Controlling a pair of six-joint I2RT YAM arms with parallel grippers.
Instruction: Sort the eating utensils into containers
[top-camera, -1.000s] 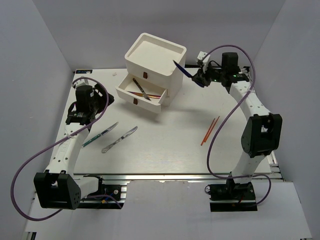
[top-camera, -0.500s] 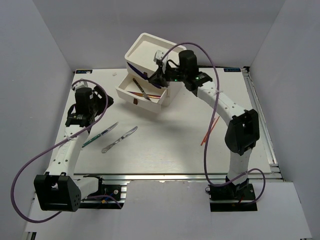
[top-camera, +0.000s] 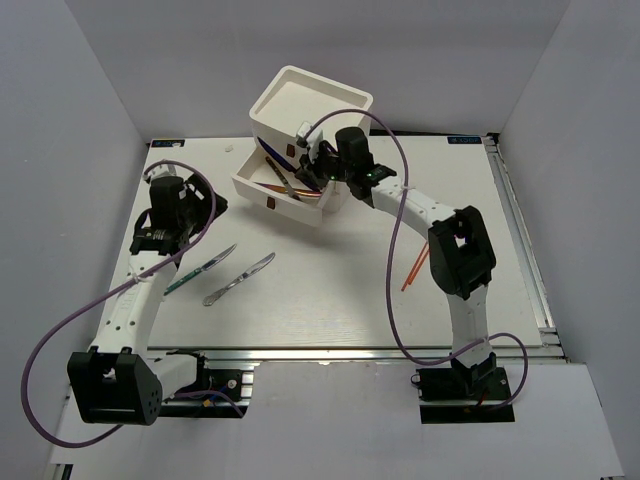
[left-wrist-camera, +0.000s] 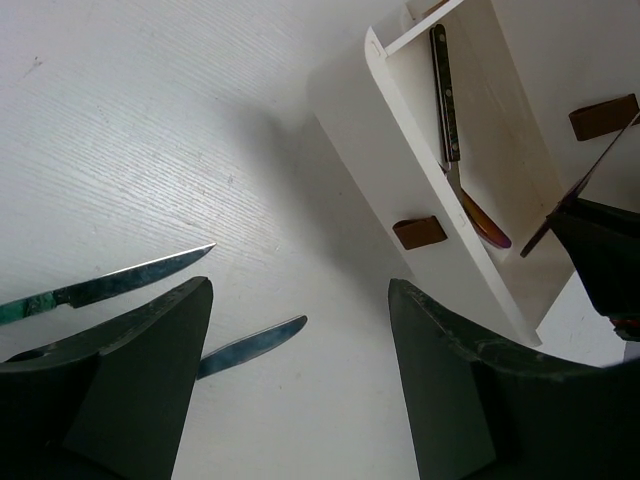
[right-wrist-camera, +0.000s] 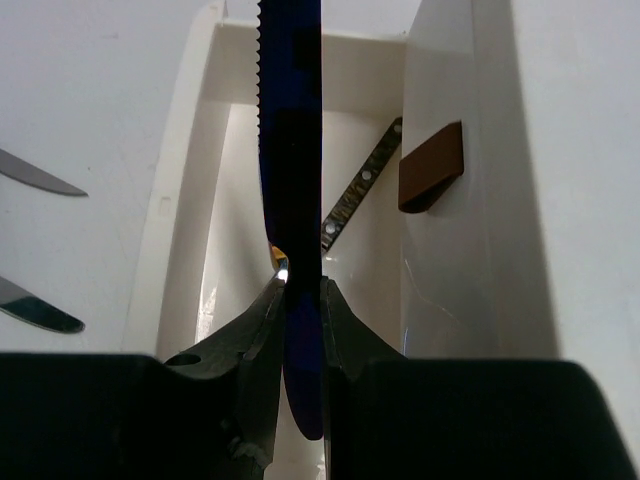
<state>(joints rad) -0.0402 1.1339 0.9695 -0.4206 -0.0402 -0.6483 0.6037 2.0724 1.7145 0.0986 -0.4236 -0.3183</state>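
My empty left gripper draws back and comes down next onto the teal handle's blade end (top-camera: 199, 270) (left-wrist-camera: 45, 302), which lies below it and nearer my base.
My right gripper (top-camera: 313, 166) is shut on an iridescent purple-blue knife (right-wrist-camera: 290, 150) and holds it flat over the open middle drawer (top-camera: 262, 188) of the white drawer unit (top-camera: 310, 105). The blade points out over the drawer toward its left end. A dark-handled utensil (top-camera: 281, 177) lies inside that drawer, and it also shows in the right wrist view (right-wrist-camera: 360, 195). My left gripper (top-camera: 160, 240) is open and empty above the table, left of the unit. A teal-handled knife (top-camera: 200, 269) and a silver knife (top-camera: 240, 278) lie on the table near it. Two orange chopsticks (top-camera: 420, 261) lie at the right.
The drawer fronts carry dark red pulls (left-wrist-camera: 420, 232). The open drawer (left-wrist-camera: 380, 130) juts toward the left arm. In the left wrist view the teal-handled knife (left-wrist-camera: 110, 285) and the silver blade (left-wrist-camera: 250, 345) lie just beyond my open fingers (left-wrist-camera: 150, 330). Grey walls enclose the table.
My right arm has swung left from beside the unit, carrying the purple-blue knife, to over the open drawer. The left arm has barely moved.
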